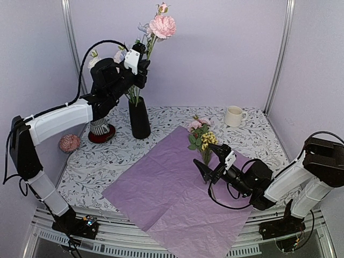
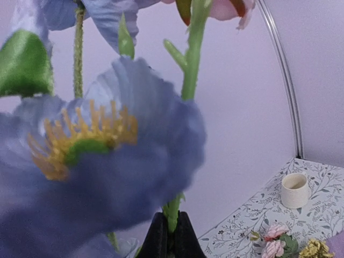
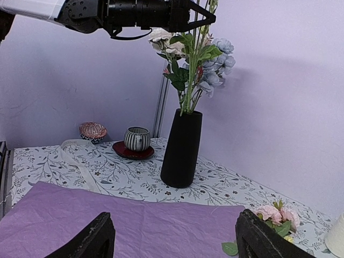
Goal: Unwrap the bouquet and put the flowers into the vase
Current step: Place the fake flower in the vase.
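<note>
I will next move my left gripper down toward the black vase's opening (image 1: pixel 137 99) and let go of the green stem there, because the gripper still holds it high above the vase's rim.
The bouquet lies unwrapped, its pink-lilac paper (image 1: pixel 177 188) (image 3: pixel 107 215) spread flat on the table. The black vase (image 1: pixel 140 118) (image 3: pixel 181 148) stands upright at the back with green stems in its mouth. High above it my left gripper (image 1: pixel 141 69) (image 2: pixel 171 223) (image 3: pixel 207 19) is shut on a green stem (image 2: pixel 173 207) of these flowers (image 1: pixel 162 25) (image 3: pixel 201 59), and a pale blue bloom (image 2: pixel 107 161) fills its view. My right gripper (image 1: pixel 210 161) (image 3: pixel 174 242) hangs open and empty low over the paper. Pink and yellow flowers (image 1: pixel 200 137) (image 3: pixel 277 215) (image 2: pixel 279 244) lie just beyond it.
A cream mug (image 1: pixel 234 115) (image 2: pixel 295 190) stands at the back right. At the back left, beside the vase, a striped cup on a red saucer (image 1: pixel 100 129) (image 3: pixel 137 138) and a small red-patterned bowl (image 1: pixel 69 143) (image 3: pixel 92 130). A cream strip (image 3: pixel 80 161) lies on the patterned cloth.
</note>
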`<state>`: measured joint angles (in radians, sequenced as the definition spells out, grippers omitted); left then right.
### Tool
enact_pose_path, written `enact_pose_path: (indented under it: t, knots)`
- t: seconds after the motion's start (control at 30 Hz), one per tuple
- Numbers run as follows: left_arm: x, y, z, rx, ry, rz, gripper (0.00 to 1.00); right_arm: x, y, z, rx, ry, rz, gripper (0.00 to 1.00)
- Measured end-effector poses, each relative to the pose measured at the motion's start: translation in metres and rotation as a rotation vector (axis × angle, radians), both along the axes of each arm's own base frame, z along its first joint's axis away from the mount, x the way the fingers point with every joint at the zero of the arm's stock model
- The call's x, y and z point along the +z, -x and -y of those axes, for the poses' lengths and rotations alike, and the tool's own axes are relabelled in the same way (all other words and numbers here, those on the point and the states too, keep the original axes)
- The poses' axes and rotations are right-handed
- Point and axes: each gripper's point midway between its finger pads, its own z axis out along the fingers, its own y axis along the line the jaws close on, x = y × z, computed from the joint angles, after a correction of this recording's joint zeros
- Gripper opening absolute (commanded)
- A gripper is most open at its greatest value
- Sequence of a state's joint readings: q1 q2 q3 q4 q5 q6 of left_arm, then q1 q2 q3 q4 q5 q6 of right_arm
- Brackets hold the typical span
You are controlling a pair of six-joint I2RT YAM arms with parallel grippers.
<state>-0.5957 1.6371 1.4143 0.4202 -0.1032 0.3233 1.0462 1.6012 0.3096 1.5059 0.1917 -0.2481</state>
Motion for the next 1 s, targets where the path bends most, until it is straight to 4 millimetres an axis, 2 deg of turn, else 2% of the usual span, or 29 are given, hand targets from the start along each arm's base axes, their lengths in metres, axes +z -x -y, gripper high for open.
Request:
enact_pose_path:
  t: [0.17, 0.57, 0.67, 0.83, 1.0]
  knots:
    - [0.015, -0.008, -0.006, 0.019, 0.019, 0.021, 0.0, 0.001, 0.0, -0.002, 0.003, -0.002, 0.002, 0.79]
    - [0.032, -0.009, -0.012, 0.003, 0.06, 0.029, 0.0, 0.003, 0.0, -0.004, 0.011, -0.004, 0.005, 0.8]
    - [0.026, -0.017, -0.016, -0.002, 0.074, 0.012, 0.0, 0.003, 0.0, -0.004, 0.011, -0.006, 0.006, 0.8]
    - [0.003, -0.036, -0.02, 0.006, 0.077, -0.039, 0.0, 0.005, -0.001, -0.005, 0.011, -0.009, 0.008, 0.8]
    - [-0.014, -0.045, -0.021, 0.007, 0.085, -0.081, 0.0, 0.003, -0.001, -0.006, 0.011, -0.001, 0.004, 0.8]
